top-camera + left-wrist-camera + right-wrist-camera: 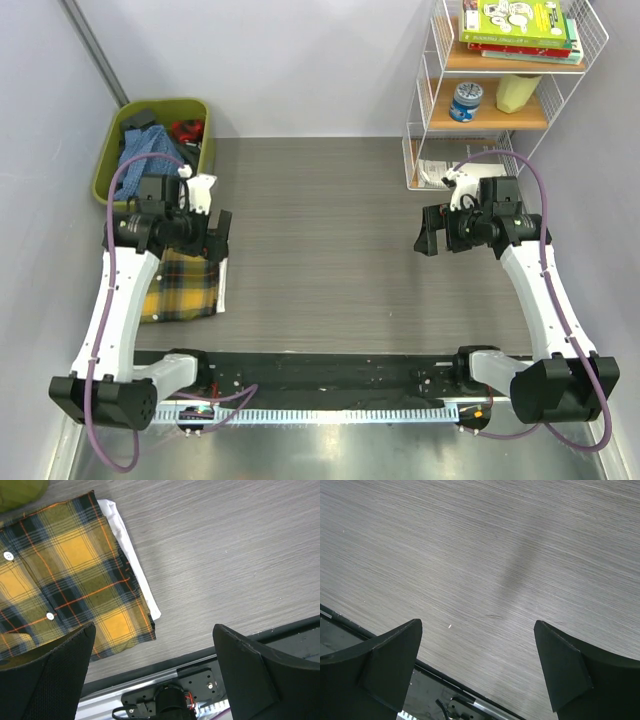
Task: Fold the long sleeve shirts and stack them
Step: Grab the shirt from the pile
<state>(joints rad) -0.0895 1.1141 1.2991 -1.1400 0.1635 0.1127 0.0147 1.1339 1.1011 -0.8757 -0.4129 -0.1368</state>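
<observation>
The plaid shirt (180, 285) is lying folded flat, so my left gripper will reach outward and go down to the bunched blue shirt (145, 150) in the green bin next.
The yellow plaid shirt (180, 285) lies folded flat at the table's left side, partly under my left arm. In the left wrist view the plaid shirt (65, 580) shows two white buttons, and a white folded edge (135, 565) sticks out beneath its right side. My left gripper (222, 235) hovers open just right of the shirt's far end; the left gripper (155, 670) holds nothing. A blue shirt (145, 150) lies bunched in the green bin. My right gripper (428, 235) hangs open over bare table at the right, and in its wrist view the right gripper (477, 665) is empty.
A green bin (200, 105) with more clothes stands at the back left corner. A white wire shelf (425, 120) with books, a can and a yellow bottle stands at the back right. The black rail (330, 370) with the arm bases runs along the near edge.
</observation>
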